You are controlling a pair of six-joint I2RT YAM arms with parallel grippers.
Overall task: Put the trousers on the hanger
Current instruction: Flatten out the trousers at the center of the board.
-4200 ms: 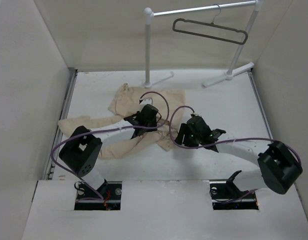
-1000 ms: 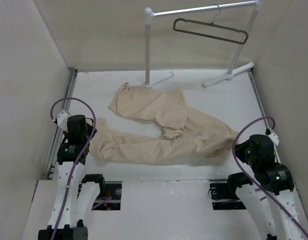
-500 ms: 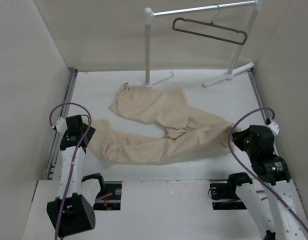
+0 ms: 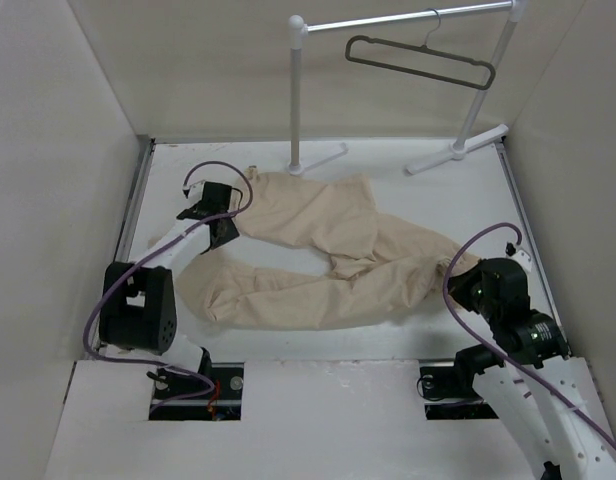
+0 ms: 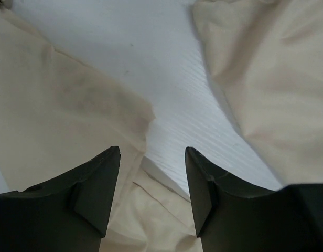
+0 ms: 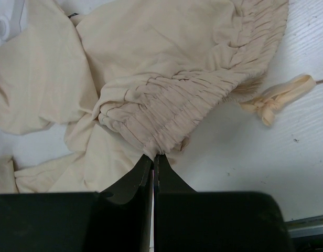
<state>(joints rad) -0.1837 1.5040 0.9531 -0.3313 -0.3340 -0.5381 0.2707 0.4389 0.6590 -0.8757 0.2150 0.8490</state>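
Observation:
The gathered waistband (image 6: pixel 177 113) goes slightly back over the tabletop next, drawn by its near edge. My right gripper then releases it there, since cloth lies bunched beside the far leg.
The beige trousers (image 4: pixel 318 230) lie rumpled on the white table, waist held up off it to the right and both legs running left. The dark hanger (image 4: pixel 420 62) hangs by its hook from the rail at the back right, with nothing on it. My left gripper (image 4: pixel 223 225) hovers over the inner edge of the near leg, by the gap between the legs. In the left wrist view it (image 5: pixel 152 152) is open, with cloth (image 5: pixel 62 121) and bare table below and nothing between its fingers. My right gripper (image 4: pixel 456 270) is at the waist. In the right wrist view it (image 6: pixel 152 156) is shut on the gathered elastic waistband (image 6: pixel 177 113).
The white garment rail (image 4: pixel 293 90) stands at the back, its feet (image 4: pixel 328 155) resting on the table just behind the trousers. A drawstring bow (image 6: pixel 279 97) trails from the waist onto the table. Walls close in the left, right and back sides.
My left arm has swung from the middle of the table out to the left end of the near leg. The right gripper has shut on the waist and carried it well to the right.

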